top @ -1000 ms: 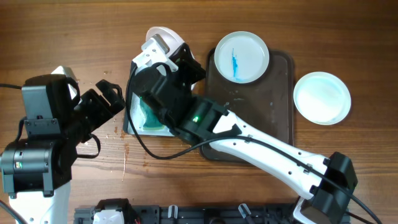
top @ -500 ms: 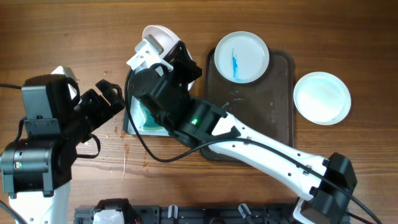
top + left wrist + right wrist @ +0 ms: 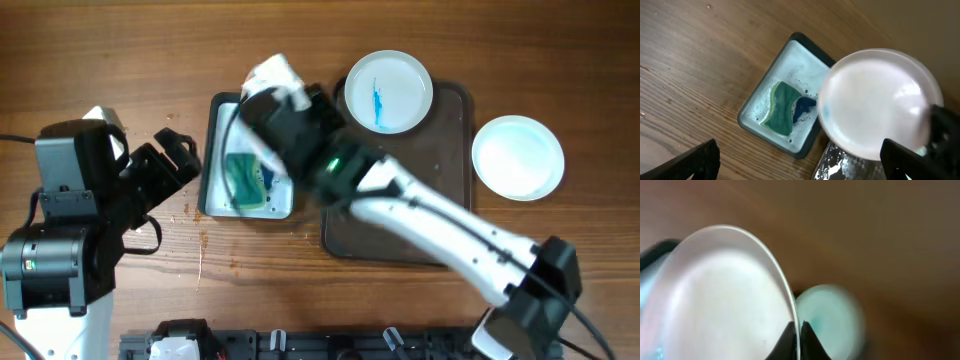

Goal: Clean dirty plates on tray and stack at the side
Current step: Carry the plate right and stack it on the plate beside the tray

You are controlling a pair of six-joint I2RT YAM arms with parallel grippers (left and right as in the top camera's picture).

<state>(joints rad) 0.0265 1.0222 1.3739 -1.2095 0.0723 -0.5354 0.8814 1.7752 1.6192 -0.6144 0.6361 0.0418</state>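
My right gripper has the plain white plate (image 3: 518, 157) to its right in the overhead view, beyond the brown tray. I need to move across, go down and let go on top of the plate.
My right gripper (image 3: 284, 93) is shut on the rim of a small white plate (image 3: 270, 73) and holds it tilted in the air above the far edge of the small sponge tray. In the right wrist view the fingertips (image 3: 790, 339) pinch the plate's rim (image 3: 725, 295). It looks white with a faint blue mark in the left wrist view (image 3: 880, 110). A plate with a blue smear (image 3: 388, 90) lies at the far end of the dark brown tray (image 3: 420, 190). A plain white plate (image 3: 518, 157) lies on the table right of that tray. My left gripper (image 3: 170, 160) is open and empty, left of the sponge tray.
A small dark-rimmed tray (image 3: 212, 150) with a pale wet inside holds a green and blue sponge (image 3: 243, 178); both show in the left wrist view, the tray (image 3: 752, 107) and the sponge (image 3: 782, 107). A blurred pale plate (image 3: 832, 315) shows behind the held one.
My right gripper has swung to the right with the plate, uncovering the sponge tray. The left arm has not moved.
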